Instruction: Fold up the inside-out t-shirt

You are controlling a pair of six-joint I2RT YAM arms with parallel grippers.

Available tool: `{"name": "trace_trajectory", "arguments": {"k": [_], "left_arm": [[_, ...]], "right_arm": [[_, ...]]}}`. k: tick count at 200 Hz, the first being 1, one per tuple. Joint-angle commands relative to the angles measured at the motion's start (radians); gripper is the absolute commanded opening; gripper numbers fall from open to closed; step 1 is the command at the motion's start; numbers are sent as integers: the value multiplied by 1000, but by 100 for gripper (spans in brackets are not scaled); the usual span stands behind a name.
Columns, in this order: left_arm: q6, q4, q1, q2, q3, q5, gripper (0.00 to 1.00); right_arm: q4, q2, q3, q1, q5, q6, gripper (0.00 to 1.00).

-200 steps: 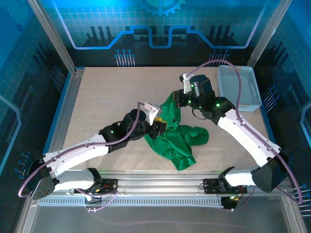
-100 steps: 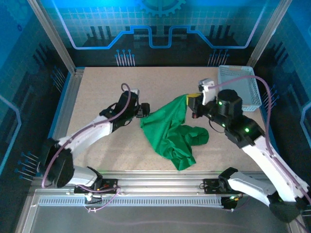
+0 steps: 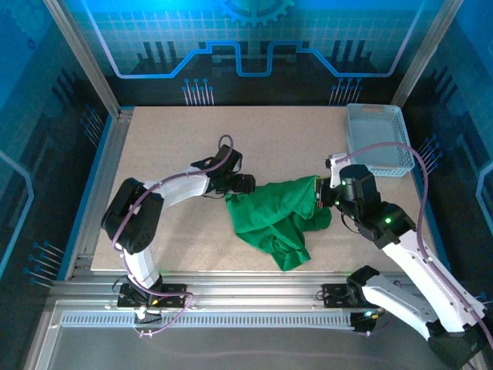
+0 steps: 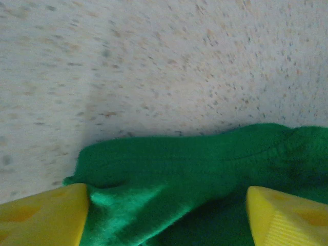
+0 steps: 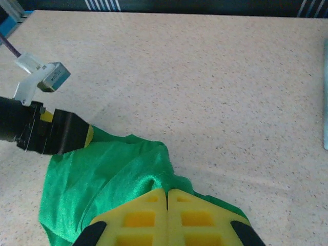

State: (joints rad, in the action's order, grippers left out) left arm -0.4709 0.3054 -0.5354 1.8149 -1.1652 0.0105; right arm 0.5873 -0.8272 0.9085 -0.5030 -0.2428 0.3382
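Observation:
I will lift my right gripper outward, then lower it and let go of the pinched fold of the t-shirt on the bare tabletop, because that clear space is outward of the gripper.
The bright green inside-out t-shirt lies crumpled on the speckled table, stretched a little between the two arms. My left gripper is at its left edge. In the left wrist view that gripper stands open, its yellow fingertips far apart, with a loose fold of the t-shirt lying between them. My right gripper is at the cloth's right edge. In the right wrist view it is shut on a pinched ridge of the t-shirt, high over the table.
A light blue mesh basket stands at the table's back right corner. Bare tabletop spreads to the left and behind the shirt. The left arm's wrist and gripper body show in the right wrist view, touching the cloth's far edge.
The left gripper has opened and shifted along the shirt's left edge. The right gripper, still shut on the cloth, has carried it right and down, so the shirt lies flatter.

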Motion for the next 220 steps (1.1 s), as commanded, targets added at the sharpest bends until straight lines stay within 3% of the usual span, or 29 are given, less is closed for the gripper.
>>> {"name": "trace_trajectory", "arguments": {"k": [1,20,47,69,103,119,150,176,220], "left_arm": [[-24,32,-10,68,-38,41,65],[-20,46,-6,95,-56,24,45],[-22,59,39,66,-77,10,0],[-9,105,124,-37,-124,-22,0],[34,188,272,-346,-285,-137,0],[74,169,282,-486,-366,-188,0],[105,180,276,-599,-493,-130,0],[129,187,193,-590,-450,-74,0],[81,43,-27,-499,-174,-13,1]], "right_arm": [[-8,-15,-7,18,-28,34,0],[-37,-41,4,19,-11,30,0],[-82,-105,47,18,17,15,0],[-120,-190,134,18,65,-4,0],[-157,-327,388,10,160,-37,0],[-182,-371,503,5,190,-42,0],[-199,-431,638,7,186,-51,0],[-211,-447,587,45,158,-38,0],[-258,-471,315,141,217,41,0]]}}
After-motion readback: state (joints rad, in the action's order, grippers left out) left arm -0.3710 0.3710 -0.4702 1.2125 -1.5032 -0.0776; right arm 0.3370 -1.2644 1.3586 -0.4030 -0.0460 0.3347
